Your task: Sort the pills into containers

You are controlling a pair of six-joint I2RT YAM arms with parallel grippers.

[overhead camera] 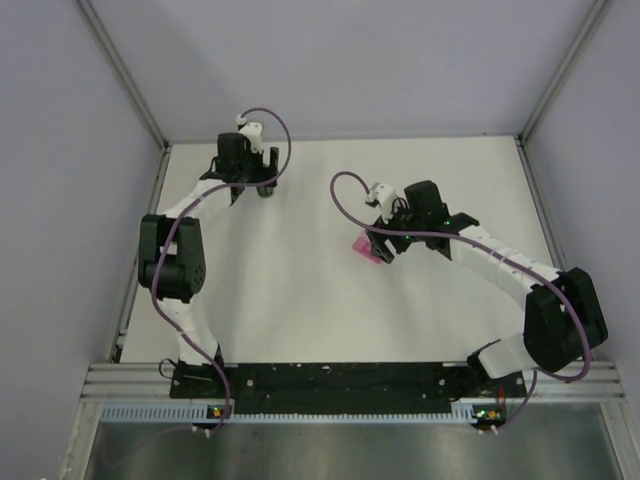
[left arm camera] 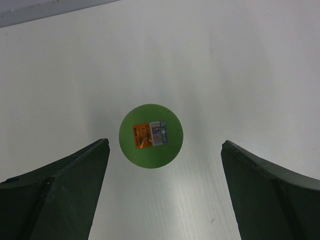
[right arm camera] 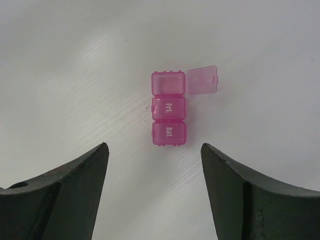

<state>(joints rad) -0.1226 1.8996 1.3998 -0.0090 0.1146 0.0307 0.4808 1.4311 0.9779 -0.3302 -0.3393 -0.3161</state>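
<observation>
The left gripper goes down over the green bottle's round cap point(overhead camera: 266, 189) point(left arm camera: 151, 136) next and closes from both sides. The upright bottle still stands below its spread fingers.
A green bottle point(left arm camera: 151, 136) stands upright on the white table, its round cap with an orange and white label facing the left wrist camera. My left gripper point(left arm camera: 165, 144) hangs above it, open and empty, with the bottle just ahead of the fingertips. In the top view the bottle point(overhead camera: 266, 192) peeks out beside that gripper point(overhead camera: 250, 186). The pink pill box point(right arm camera: 169, 117) has three compartments. The far one is open with its lid point(right arm camera: 202, 80) flipped to the right, and those marked Fri. and Sat. are shut. My right gripper point(right arm camera: 155, 146) is open above it. No pills show.
The white table point(overhead camera: 300, 310) is walled by grey panels at the back and sides. The pill box point(overhead camera: 364, 246) lies mid-table under my right gripper point(overhead camera: 380, 246). The arm bases sit on a black rail point(overhead camera: 340, 380) at the near edge.
</observation>
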